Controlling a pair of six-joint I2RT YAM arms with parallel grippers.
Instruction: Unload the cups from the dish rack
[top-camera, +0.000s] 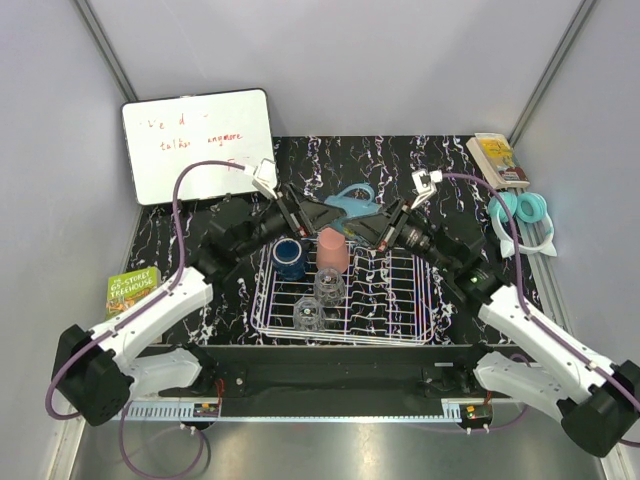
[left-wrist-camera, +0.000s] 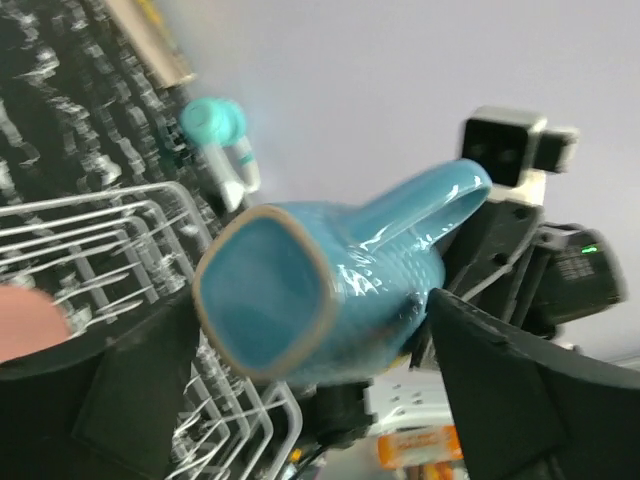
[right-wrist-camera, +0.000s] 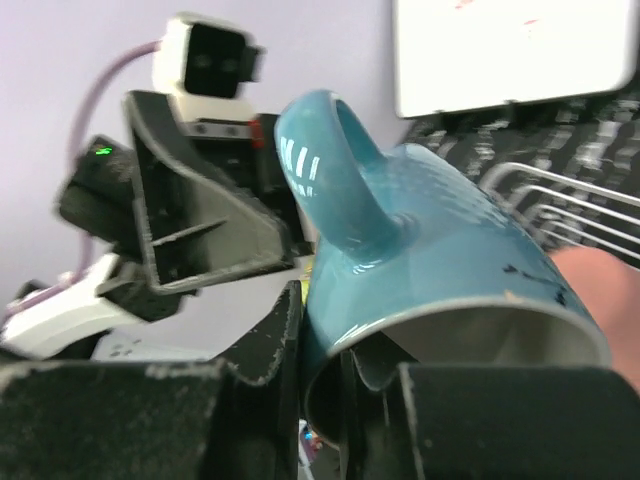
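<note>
The right gripper turns downward, lowers the teal mug (top-camera: 352, 200) outward and then releases it next, since the bare tabletop beyond the rack lies below and outward of it.
The teal mug (top-camera: 352, 200) hangs in the air over the far edge of the white dish rack (top-camera: 400, 300), between both grippers. My right gripper (top-camera: 378, 222) is shut on its rim, one finger inside and one outside, as the right wrist view shows (right-wrist-camera: 345, 370). My left gripper (top-camera: 325, 213) is open around the mug's base end (left-wrist-camera: 330, 290). In the rack stand the dark blue cup (top-camera: 290, 257), the salmon-pink tumbler (top-camera: 333, 250) and two clear glasses (top-camera: 329, 284) (top-camera: 309, 316).
A whiteboard (top-camera: 200, 145) leans at the back left. A green book (top-camera: 133, 290) lies at the left. A book (top-camera: 497, 158) and teal and white headphones (top-camera: 525, 210) sit at the back right.
</note>
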